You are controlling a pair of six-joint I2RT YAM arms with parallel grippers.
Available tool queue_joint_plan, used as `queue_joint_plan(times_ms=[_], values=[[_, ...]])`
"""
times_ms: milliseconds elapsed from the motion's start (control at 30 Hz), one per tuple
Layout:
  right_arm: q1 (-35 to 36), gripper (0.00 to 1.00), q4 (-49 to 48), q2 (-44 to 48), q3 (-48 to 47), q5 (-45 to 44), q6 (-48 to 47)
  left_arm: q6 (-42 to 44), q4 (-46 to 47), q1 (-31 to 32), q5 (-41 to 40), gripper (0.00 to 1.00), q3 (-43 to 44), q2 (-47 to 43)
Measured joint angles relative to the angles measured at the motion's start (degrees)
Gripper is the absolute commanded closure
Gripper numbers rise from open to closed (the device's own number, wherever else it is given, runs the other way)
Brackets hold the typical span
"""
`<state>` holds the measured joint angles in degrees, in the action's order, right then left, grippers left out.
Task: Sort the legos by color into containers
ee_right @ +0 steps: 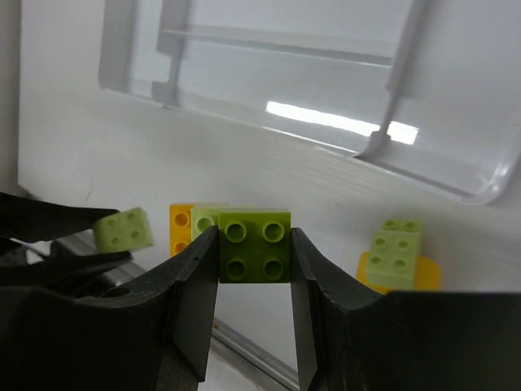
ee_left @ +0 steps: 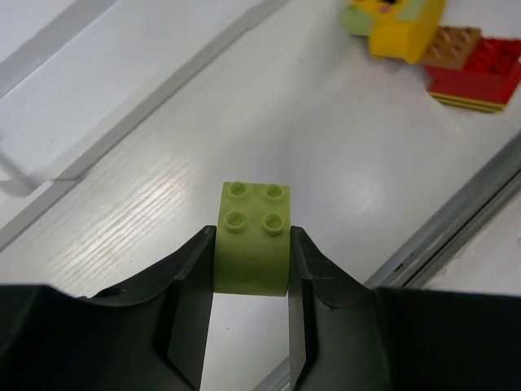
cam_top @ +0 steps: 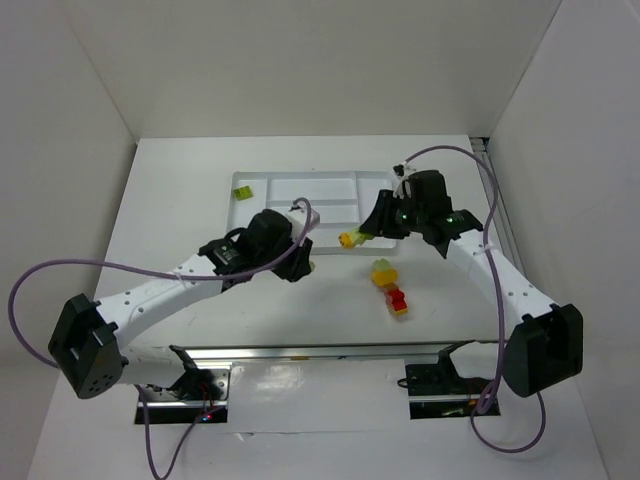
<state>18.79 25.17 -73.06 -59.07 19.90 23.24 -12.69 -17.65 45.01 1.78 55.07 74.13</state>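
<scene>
The robot's left gripper will next move the lime green lego outward and let it go over the tray's far middle section (cam_top: 308,188), because that section is empty and lies outward of the gripper.
My left gripper (ee_left: 252,273) is shut on a lime green lego (ee_left: 253,236), held well above the table in front of the white tray (cam_top: 300,180). In the top view it (cam_top: 304,264) sits near the tray's front edge. My right gripper (ee_right: 254,265) is shut on a darker green lego (ee_right: 254,244). A yellow-orange brick (ee_right: 180,221) and a pale green one show right behind it; I cannot tell if they are attached. In the top view the right gripper (cam_top: 358,237) is at the tray's front right corner. One green lego (cam_top: 242,192) lies in the tray's left section.
A small pile of bricks lies on the table right of centre: a pale green on yellow one (cam_top: 382,270) and a red one (cam_top: 397,299). The left wrist view shows its yellow (ee_left: 404,31), brownish (ee_left: 456,45) and red (ee_left: 476,75) bricks. A metal rail (cam_top: 320,350) runs along the near edge.
</scene>
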Motion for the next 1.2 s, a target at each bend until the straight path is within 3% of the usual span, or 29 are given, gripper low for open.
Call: queue_joint_plan(times_ms=[133, 367, 567, 700, 900, 933, 967, 1000, 1100, 1200], values=[[-0.33, 0.81, 1.03, 2.58, 0.02, -7.65, 1.4, -4.63, -4.15, -8.0, -0.04, 1.0, 6.23, 3.98], [-2.14, 0.81, 1.33, 5.2, -0.33, -14.25, 2.05, -11.87, -8.33, -20.83, -0.52, 1.0, 34.97, 25.92], [-3.3, 0.8, 1.73, 4.26, -0.57, -15.15, 2.21, -14.56, -13.75, -24.02, -2.89, 1.0, 58.82, 46.73], [-4.02, 0.8, 2.36, 3.63, -0.96, -15.54, 2.21, -14.78, -16.33, -24.48, -2.47, 1.0, 64.26, 54.12], [-4.96, 0.8, 2.51, 2.1, -1.03, -16.0, 2.21, -15.02, -17.44, -24.98, -0.92, 1.0, 65.68, 58.75], [-5.03, 0.78, 2.56, 1.66, -1.03, -16.0, 2.21, -15.04, -17.42, -25.03, -0.7, 0.96, 65.68, 59.04], [-5.09, 0.78, 2.6, 1.31, -1.03, -16.02, 2.21, -15.1, -17.38, -25.05, -0.46, 0.77, 65.7, 59.34], [-5.18, 0.78, 2.69, 1.09, -1.03, -16.02, 2.21, -15.19, -17.27, -25.07, -0.37, 0.66, 65.72, 59.56], [-5.22, 0.78, 2.69, 0.83, -1.03, -16.02, 2.12, -15.47, -16.79, -25.07, -0.35, 0.19, 66.18, 60.0], [-5.22, 0.78, 2.69, 0.76, -1.03, -16.02, 1.99, -14.56, -16.61, -24.94, -0.76, 0.02, 66.93, 60.0]])
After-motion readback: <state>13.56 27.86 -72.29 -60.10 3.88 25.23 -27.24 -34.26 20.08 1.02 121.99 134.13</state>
